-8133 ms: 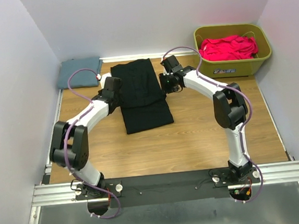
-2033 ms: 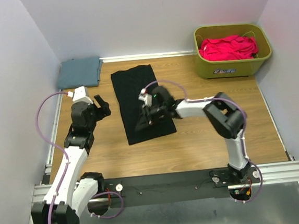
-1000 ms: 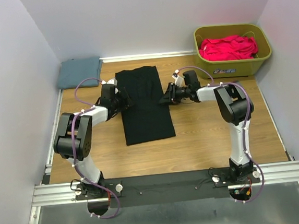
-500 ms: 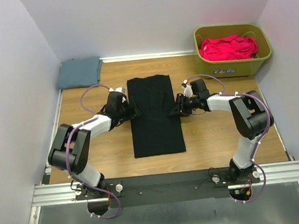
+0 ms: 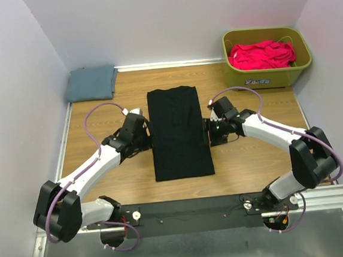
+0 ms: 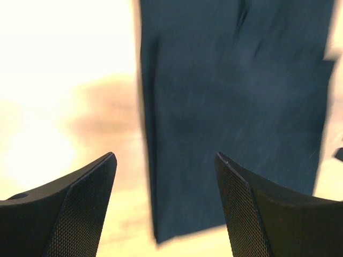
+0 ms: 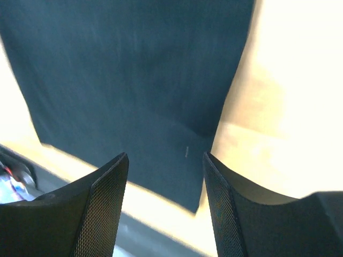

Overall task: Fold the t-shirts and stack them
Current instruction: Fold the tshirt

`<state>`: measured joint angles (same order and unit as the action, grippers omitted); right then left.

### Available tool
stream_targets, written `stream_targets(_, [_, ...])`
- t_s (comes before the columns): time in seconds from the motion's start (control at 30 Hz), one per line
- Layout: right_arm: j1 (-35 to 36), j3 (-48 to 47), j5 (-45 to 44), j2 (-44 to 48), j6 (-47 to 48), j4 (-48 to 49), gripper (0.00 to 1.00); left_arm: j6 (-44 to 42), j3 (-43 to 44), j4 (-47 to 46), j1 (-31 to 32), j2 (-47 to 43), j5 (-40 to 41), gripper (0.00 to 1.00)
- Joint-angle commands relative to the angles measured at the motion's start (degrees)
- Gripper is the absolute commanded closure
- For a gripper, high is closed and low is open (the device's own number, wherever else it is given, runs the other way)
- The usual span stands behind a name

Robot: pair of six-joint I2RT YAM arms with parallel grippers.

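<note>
The robot's right gripper next needs to move back along the black t-shirt's edge and lower onto the near corner there, because that corner is below the gripper, toward the bar.
The black t-shirt (image 5: 180, 134) lies folded into a long narrow strip at the table's middle; it shows too as dark cloth in the left wrist view (image 6: 236, 107) and the right wrist view (image 7: 128, 80). My left gripper (image 5: 148, 139) hovers at its left edge, open and empty (image 6: 166, 214). At the strip's right edge my right gripper (image 5: 208, 133) is open with nothing between its fingers (image 7: 166, 209). The slate blue-grey t-shirt (image 5: 90, 83) lies folded at the back left corner. The pink-red t-shirt (image 5: 261, 54) is bunched inside the tub.
An olive-green tub (image 5: 269, 75) stands at the back right. White walls close in the table on three sides. A metal rail (image 5: 196, 209) with both arm bases runs along the near edge.
Both arms pulled back toward the near edge along the black shirt's sides. The right gripper's jaws stand wider apart than before. The black shirt moved toward the near edge and slightly to the right.
</note>
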<state>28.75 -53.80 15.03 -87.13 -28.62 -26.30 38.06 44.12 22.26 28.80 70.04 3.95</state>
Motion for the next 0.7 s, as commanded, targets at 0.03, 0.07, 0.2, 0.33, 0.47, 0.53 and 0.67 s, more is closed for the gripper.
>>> stream_targets(0.03, [5.9, 4.1, -9.4, 5.1, -7.6, -13.8, 0.35, 5.5, -4.3, 13.4, 4.9, -4.5, 1.9, 0.18])
stream_targets(0.07, [6.7, 4.8, -9.3, 5.7, -8.2, -14.4, 0.35, 6.4, -4.7, 14.0, 5.9, -4.9, 2.0, 0.18])
stream_targets(0.2, [8.8, 7.6, -8.4, 7.7, -11.2, -16.0, 0.37, 9.7, -6.5, 15.6, 10.5, -6.3, 1.2, 0.18])
stream_targets(0.33, [9.7, 9.9, -7.0, 9.3, -11.5, -16.0, 0.4, 11.7, -8.0, 15.0, 13.8, -6.2, -1.3, 0.18])
stream_targets(0.47, [9.8, 10.3, -5.5, 9.4, -11.4, -14.8, 0.41, 13.8, -7.7, 15.5, 15.9, -6.1, -0.8, 0.18])
stream_targets(0.53, [10.2, 9.9, -4.8, 9.2, -11.8, -14.0, 0.42, 14.2, -7.0, 15.8, 16.1, -5.8, -0.2, 0.18])
stream_targets(0.67, [11.0, 9.0, -6.1, 7.2, -11.7, -12.6, 0.44, 14.4, -5.9, 15.8, 16.5, -4.5, 0.9, 0.18])
